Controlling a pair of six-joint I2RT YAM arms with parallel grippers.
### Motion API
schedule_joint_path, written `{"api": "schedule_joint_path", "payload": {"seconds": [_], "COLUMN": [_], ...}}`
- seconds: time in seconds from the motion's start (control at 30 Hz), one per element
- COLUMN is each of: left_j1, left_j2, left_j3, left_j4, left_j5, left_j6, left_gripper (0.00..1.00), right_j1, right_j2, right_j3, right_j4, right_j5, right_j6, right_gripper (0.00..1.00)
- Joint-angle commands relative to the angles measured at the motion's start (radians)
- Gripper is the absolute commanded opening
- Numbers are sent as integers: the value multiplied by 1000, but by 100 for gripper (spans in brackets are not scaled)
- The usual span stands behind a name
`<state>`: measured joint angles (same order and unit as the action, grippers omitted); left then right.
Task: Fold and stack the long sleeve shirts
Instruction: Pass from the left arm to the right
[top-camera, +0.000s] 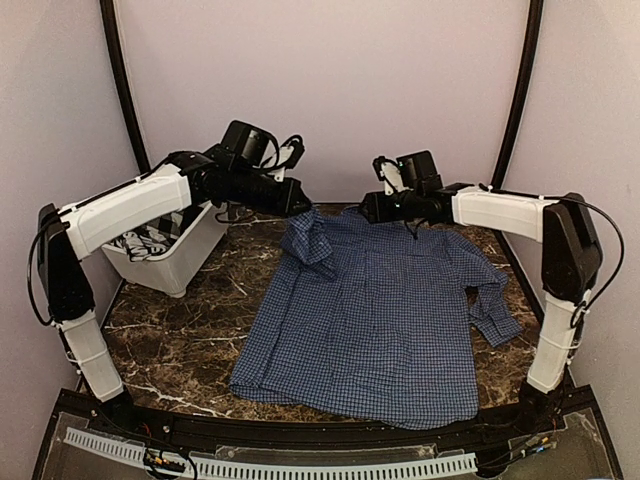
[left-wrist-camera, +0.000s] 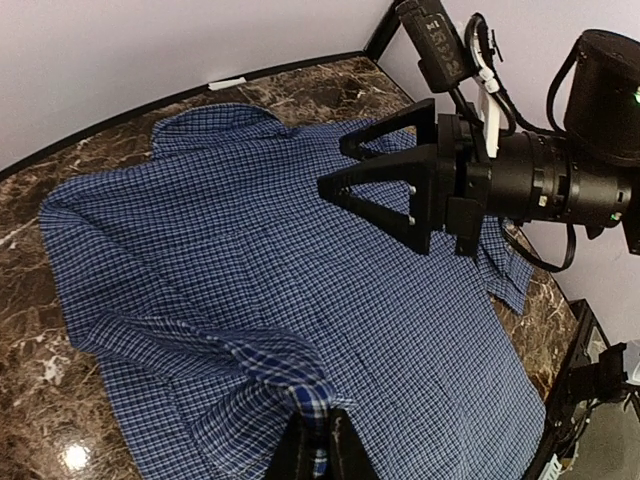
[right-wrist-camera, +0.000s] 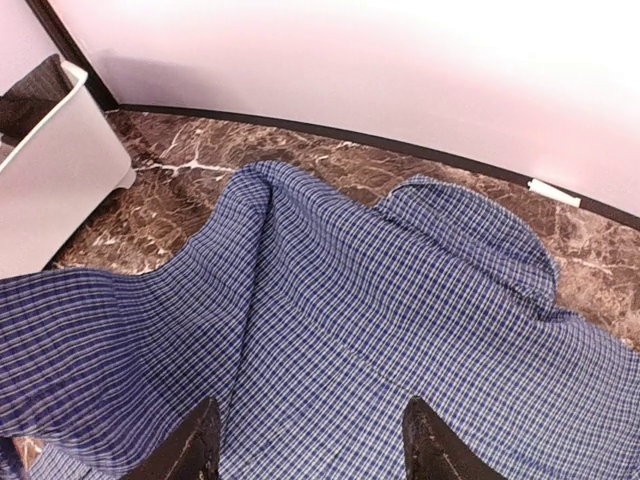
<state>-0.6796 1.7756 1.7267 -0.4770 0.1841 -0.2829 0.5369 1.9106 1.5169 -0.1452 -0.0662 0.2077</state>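
My right gripper draws back from the collar and across the shirt (top-camera: 380, 320) onto the cloth of the fold next, since that fold hangs raised from my left gripper.
A blue checked long sleeve shirt (top-camera: 380, 320) lies spread back-up on the dark marble table, collar at the far side. My left gripper (top-camera: 300, 205) is shut on the shirt's left sleeve and holds it raised; in the left wrist view (left-wrist-camera: 318, 440) the cloth is pinched between the fingers. My right gripper (top-camera: 368, 208) is open and empty, just above the collar area; in the right wrist view (right-wrist-camera: 310, 450) its fingers stand wide apart over the cloth (right-wrist-camera: 380, 330). The right sleeve (top-camera: 495, 305) lies folded at the right.
A white plastic bin (top-camera: 170, 250) with patterned cloth inside stands at the far left, under the left arm; it also shows in the right wrist view (right-wrist-camera: 50, 170). Bare marble table (top-camera: 180, 340) lies left of the shirt. Walls close the back and sides.
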Motion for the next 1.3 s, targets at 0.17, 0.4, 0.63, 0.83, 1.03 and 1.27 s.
{"api": "schedule_joint_path", "payload": {"seconds": [0.17,0.4,0.63,0.83,1.03,1.27], "left_j1": [-15,-17,-21,-27,-33,-34], "left_j2": [97,122,123,122,114,94], "left_j3": [65,74,81,85,79,79], "left_j4": [81,82,92,88,87,76], "left_j5": [140,159,169,173,171,115], "left_j6": [-54,-75,-90,-94,-96,-99], "left_gripper": [7,7,7,7,7,12], "right_j1": [108,208,295,334,335,334], "right_j2": [-244,-357,-309,-222,-168,-115], "right_j3": [-312,-434,-403,-323,-275,-229], "right_j4": [178,244,258,255,274,250], "right_j5": [-27,14,63,125,153,250], "right_j6": [61,67,69,81,117,160], "right_gripper": [59,60,61,61,61,20]}}
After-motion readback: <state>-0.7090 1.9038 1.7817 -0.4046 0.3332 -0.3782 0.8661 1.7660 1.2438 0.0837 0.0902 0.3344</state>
